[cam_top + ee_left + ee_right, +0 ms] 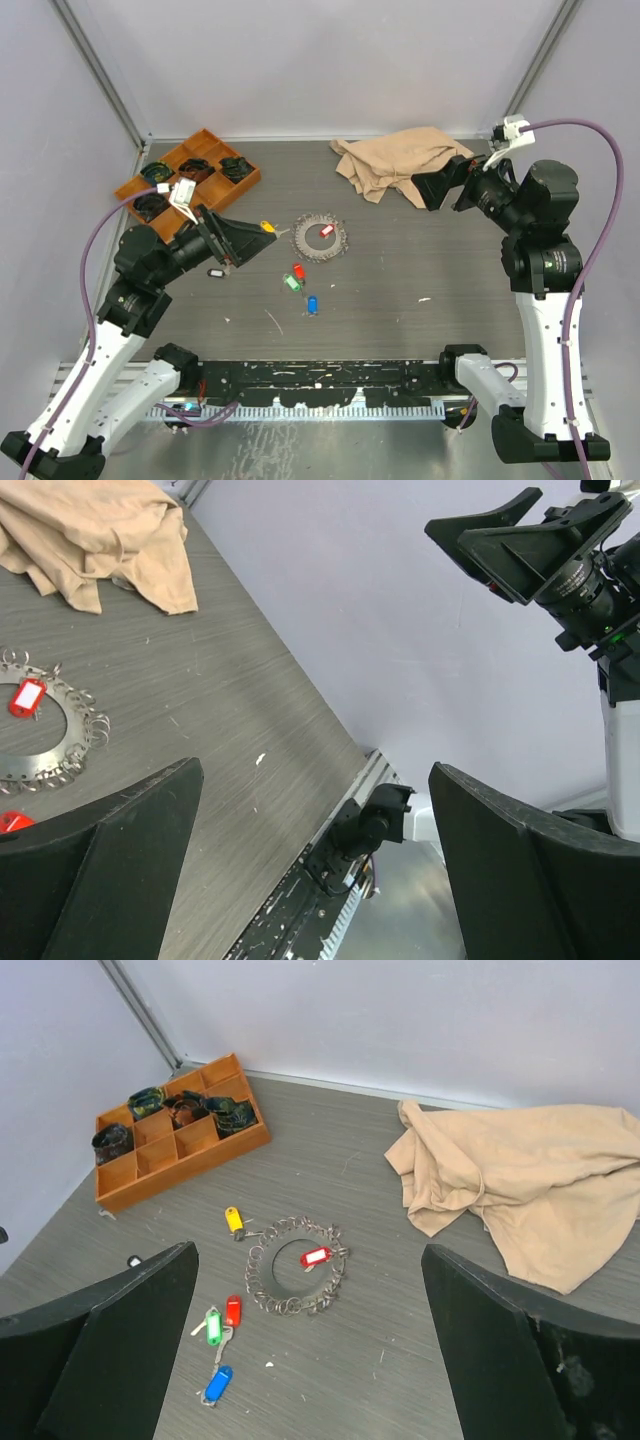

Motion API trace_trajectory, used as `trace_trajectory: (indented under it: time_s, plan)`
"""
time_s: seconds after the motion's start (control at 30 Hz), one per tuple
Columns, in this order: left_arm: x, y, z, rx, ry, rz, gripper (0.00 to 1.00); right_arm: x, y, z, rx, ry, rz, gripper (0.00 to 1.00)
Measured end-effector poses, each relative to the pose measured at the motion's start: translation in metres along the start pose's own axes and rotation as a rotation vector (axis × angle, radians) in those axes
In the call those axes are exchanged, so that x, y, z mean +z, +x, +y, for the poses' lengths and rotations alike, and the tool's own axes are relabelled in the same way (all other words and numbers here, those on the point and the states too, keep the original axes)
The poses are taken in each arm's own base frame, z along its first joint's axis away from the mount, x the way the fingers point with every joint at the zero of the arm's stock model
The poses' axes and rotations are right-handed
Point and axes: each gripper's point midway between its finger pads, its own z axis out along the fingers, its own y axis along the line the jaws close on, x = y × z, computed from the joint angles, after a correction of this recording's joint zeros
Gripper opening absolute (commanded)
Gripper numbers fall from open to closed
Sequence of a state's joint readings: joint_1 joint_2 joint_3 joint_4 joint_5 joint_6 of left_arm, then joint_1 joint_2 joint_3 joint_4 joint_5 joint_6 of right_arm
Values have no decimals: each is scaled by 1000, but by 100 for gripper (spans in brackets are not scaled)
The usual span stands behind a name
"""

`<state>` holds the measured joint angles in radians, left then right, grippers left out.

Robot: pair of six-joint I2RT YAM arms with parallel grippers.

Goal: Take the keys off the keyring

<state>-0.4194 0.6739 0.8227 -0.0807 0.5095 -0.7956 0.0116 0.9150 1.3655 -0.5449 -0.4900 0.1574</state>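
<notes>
The red key is still on the keyring, so next my right gripper needs to go down to the left in the top view onto the keyring's rim facing the cloth (333,1232).
The silvery spiky keyring (304,243) lies flat mid-table, with a red white-label key (326,232) resting on it. A yellow key (268,227) lies at its left. Red (298,271), green (291,283) and blue (312,304) keys lie loose in front of it. A small dark item, perhaps the black key (212,272), lies under my left arm. My left gripper (250,248) is open and empty, left of the ring. My right gripper (438,188) is open and empty, raised at the far right. The right wrist view shows the ring (335,1278) and the keys.
An orange compartment tray (176,150) with dark coiled bundles stands at the back left. A crumpled tan cloth (395,160) lies at the back, beside my right gripper. A metal rail (330,385) runs along the near edge. Grey walls close the back and sides.
</notes>
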Motion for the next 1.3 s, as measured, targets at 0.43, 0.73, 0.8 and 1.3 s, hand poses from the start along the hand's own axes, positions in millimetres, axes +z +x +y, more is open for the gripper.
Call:
trace_trajectory:
  time_s: [0.43,0.73,0.8,1.3]
  plan:
    - [15,29,39,-5,-13,29,99,32,69,4,35,-201,131,100]
    - [29,66,93,-31,-87,83,94,96,205,-6,55,-492,421,100]
    - [32,72,104,-29,-106,89,92,113,230,-1,15,-517,495,100]
    - [47,118,182,-60,-257,156,75,235,325,-50,-6,-384,740,72]
